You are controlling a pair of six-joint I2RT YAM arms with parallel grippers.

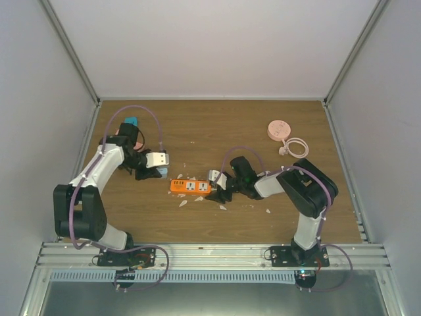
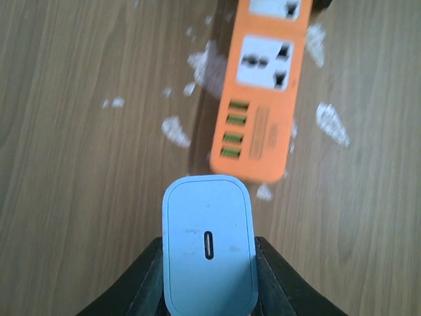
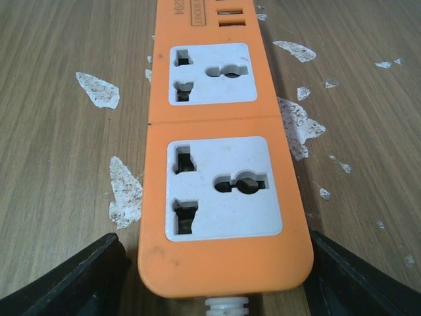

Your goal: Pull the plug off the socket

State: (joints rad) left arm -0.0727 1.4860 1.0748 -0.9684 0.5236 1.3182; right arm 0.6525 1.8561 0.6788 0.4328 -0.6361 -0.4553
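The power strip's sockets are empty, so my left gripper will move the plug left in the top view next, then down to open wood.
The plug [image 2: 209,247] is a light blue charger block with a USB-C port, clear of the socket. My left gripper [image 2: 209,253] is shut on its sides and holds it above the wood, just short of the strip's USB end. In the top view the left gripper [image 1: 152,174] is left of the orange power strip [image 1: 191,187]. The strip [image 2: 263,99] lies flat with both white sockets empty. My right gripper [image 3: 220,263] grips the strip [image 3: 223,131] at its cord end, one finger on each side; in the top view the right gripper [image 1: 220,189] is at the strip's right end.
A pink round device [image 1: 277,129] with a coiled white cable [image 1: 296,146] lies at the back right. A blue object [image 1: 131,122] sits at the back left behind my left arm. White flecks [image 3: 125,191] mark the wood around the strip. Grey walls enclose the table.
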